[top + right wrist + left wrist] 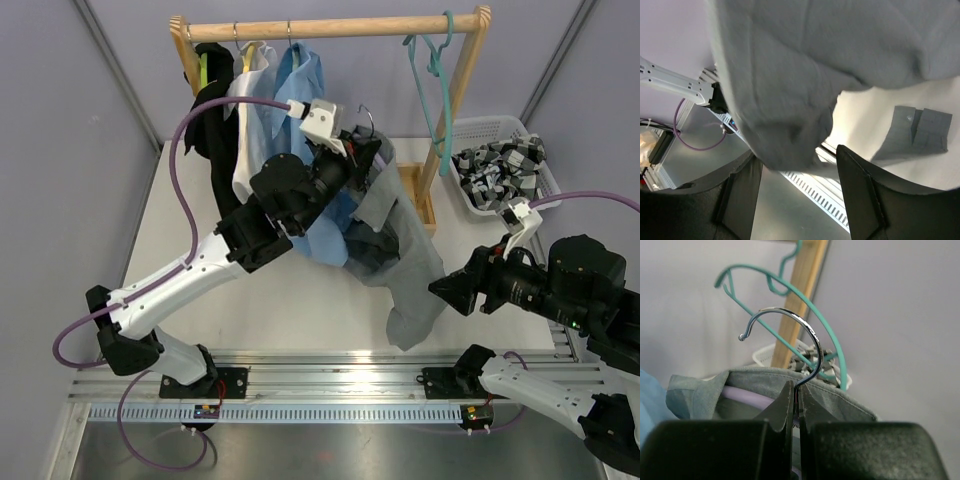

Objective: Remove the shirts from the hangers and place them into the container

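My right gripper should next stay almost where it is, then close its open fingers onto the shirt's edge (pixel 796 159).
My left gripper (pixel 366 148) (pixel 796 390) is shut on the metal hook (pixel 805 330) of a lilac hanger (pixel 747 395). That hanger carries the grey shirt (pixel 400 250) (pixel 840 400), held off the rail in front of the rack. Its tail hangs down to my right gripper (pixel 438 288) (pixel 799 155). That gripper is open, with blurred grey cloth (pixel 815 50) drooping between its fingers. One grey cuff (pixel 917 130) lies on the table. The white container (pixel 485 122) at the right holds the checked shirt (pixel 500 170). An empty teal hanger (pixel 432 70) (pixel 810 310) hangs by the right post.
Black (pixel 210 130), white (pixel 248 110) and light blue (pixel 300 80) shirts hang on the wooden rail (pixel 330 27) at the left. The rack's wooden base (pixel 415 195) stands behind the grey shirt. The metal mounting track (pixel 330 385) runs along the near edge.
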### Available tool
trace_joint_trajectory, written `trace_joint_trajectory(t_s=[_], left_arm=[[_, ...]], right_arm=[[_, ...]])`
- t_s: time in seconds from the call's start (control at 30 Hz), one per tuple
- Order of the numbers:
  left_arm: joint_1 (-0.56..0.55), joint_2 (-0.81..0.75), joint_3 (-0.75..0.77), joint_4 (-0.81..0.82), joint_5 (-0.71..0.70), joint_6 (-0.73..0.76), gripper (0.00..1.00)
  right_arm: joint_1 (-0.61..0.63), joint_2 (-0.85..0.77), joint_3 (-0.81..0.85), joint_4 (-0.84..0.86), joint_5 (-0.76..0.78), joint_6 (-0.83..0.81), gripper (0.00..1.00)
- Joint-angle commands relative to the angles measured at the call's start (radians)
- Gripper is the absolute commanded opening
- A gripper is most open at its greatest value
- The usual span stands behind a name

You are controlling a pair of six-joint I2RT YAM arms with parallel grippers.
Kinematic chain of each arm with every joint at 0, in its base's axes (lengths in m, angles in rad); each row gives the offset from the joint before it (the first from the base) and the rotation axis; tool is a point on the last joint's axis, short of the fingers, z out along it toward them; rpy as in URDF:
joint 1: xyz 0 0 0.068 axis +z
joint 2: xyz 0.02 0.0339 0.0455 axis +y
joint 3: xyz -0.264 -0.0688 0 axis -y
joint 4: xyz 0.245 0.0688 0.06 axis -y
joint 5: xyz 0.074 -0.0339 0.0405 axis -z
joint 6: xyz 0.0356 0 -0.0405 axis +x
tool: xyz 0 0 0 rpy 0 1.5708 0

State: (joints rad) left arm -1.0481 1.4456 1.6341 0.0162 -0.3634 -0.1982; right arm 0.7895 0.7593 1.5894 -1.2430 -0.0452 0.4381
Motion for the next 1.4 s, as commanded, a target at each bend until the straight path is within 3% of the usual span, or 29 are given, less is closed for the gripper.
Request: trace_joint_trajectory(t_s=[0.0, 0.47, 0.8, 0.97, 1.13, 1.37], left_arm=[[0.031, 0.004, 0.113, 0.002, 0.027, 0.040, 0.00], [0.039, 0.160, 0.369, -0.108, 0.086, -0.010, 0.00], [0.100, 0.228, 0.489, -0.134, 0.100, -0.053, 0.00], [0.115, 0.248, 0.556, -0.154, 0.077, -0.038, 0.00], [0.157, 0.240, 0.563, -0.165, 0.064, -0.040, 0.00], [0.264, 0.184, 0.543, -0.154, 0.015, -0.012, 0.00]], right_arm=[[0.007, -0.008, 0.012, -0.015, 0.025, -0.024, 0.67], [0.008, 0.003, -0.066, 0.068, 0.001, -0.044, 0.67], [0.007, -0.020, -0.101, 0.074, 0.010, -0.045, 0.32], [0.007, -0.029, -0.103, 0.070, 0.022, -0.045, 0.00], [0.008, -0.044, -0.092, 0.051, 0.045, -0.041, 0.00], [0.007, -0.071, -0.077, -0.027, 0.203, 0.000, 0.00]])
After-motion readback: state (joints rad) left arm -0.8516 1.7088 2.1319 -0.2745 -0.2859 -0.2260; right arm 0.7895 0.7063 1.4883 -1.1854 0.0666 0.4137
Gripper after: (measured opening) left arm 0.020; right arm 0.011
